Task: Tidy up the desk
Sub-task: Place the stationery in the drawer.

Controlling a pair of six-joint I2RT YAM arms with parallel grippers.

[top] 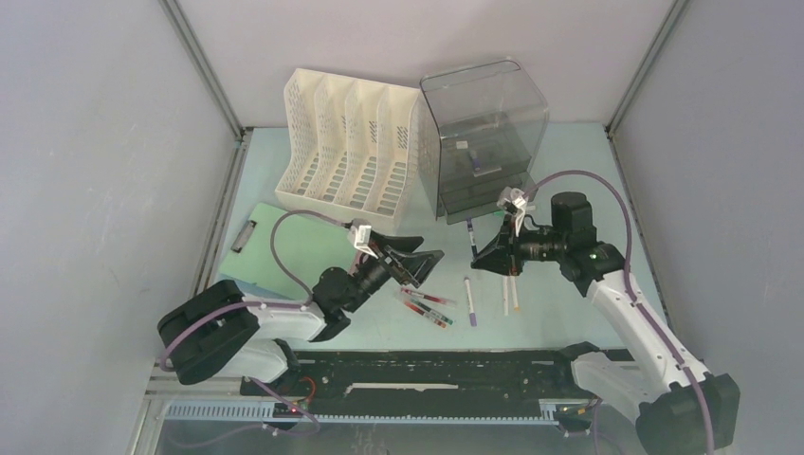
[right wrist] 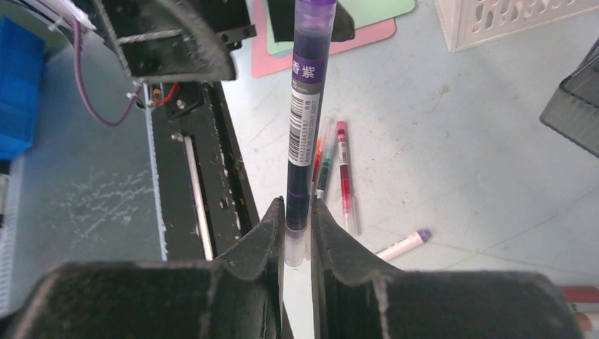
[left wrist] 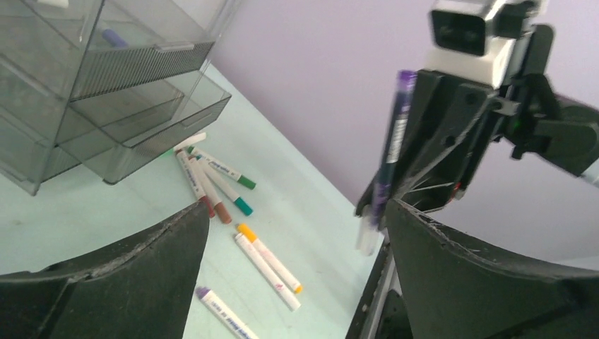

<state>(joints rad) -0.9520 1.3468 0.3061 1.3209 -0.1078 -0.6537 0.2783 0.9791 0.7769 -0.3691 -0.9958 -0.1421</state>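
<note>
My right gripper carries the purple pen outward over the drawer's tray next and releases it inside, since the pulled-out lower drawer stands open outward of that gripper.
The pale mint desk carries loose pens and markers. My right gripper is shut on the lower end of a purple pen, which it holds above the desk. Just left of it, my left gripper stands wide open with nothing between its fingers. In the left wrist view the purple pen shows clamped in the right gripper's black fingers, a little apart from my left fingers. Several red and green pens lie under the left gripper. White markers lie beside them.
A smoky clear drawer unit stands at the back with a lower drawer pulled out. A white file rack stands to its left. A green clipboard lies at the left. More markers lie by the drawers.
</note>
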